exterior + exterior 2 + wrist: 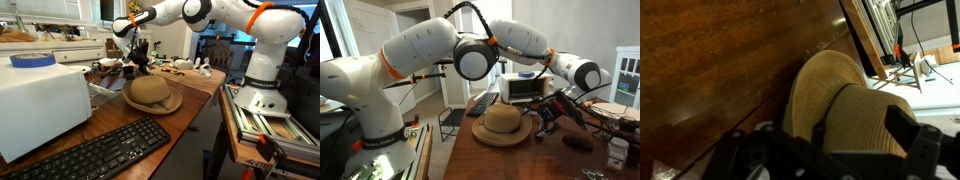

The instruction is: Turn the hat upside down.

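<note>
The brim is still apart from my gripper's fingers, so my gripper needs to move in until they are on both sides of the hat brim's nearest edge (530, 124), then close.
The tan woven straw hat (152, 93) lies crown up on the wooden table (200, 85), its wide brim flat on the wood. It also shows in the other exterior view (503, 123). My gripper (140, 58) hangs a little above the table just behind the hat and apart from it; in an exterior view it sits beside the brim (553, 110). In the wrist view the hat (855, 105) fills the middle, with the dark fingers of the gripper (830, 140) spread on either side at the bottom edge. The gripper is open and empty.
A white box (40, 105) with a blue tape roll (33, 60) on it and a black keyboard (100, 150) lie near the hat. Small clutter (185, 65) covers the far table end. A white toaster oven (525, 88) stands behind the hat. The table edge (865, 45) runs close by.
</note>
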Controlling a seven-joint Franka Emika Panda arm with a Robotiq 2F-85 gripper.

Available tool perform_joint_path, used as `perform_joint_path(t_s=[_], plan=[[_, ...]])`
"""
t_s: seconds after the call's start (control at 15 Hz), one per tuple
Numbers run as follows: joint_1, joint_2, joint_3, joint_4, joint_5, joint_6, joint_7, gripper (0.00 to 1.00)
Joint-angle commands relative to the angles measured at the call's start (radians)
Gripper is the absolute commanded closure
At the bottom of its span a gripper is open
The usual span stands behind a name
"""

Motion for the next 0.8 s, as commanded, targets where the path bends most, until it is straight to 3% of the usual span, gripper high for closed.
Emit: perform_joint_path(t_s=[0.0, 0.73], plan=[[0.011, 0.019, -0.001, -0.011, -0.020, 0.028, -0.034, 0.00], [0.007, 0.025, 0.010, -0.029, 0.031, 0.145, 0.029, 0.00]])
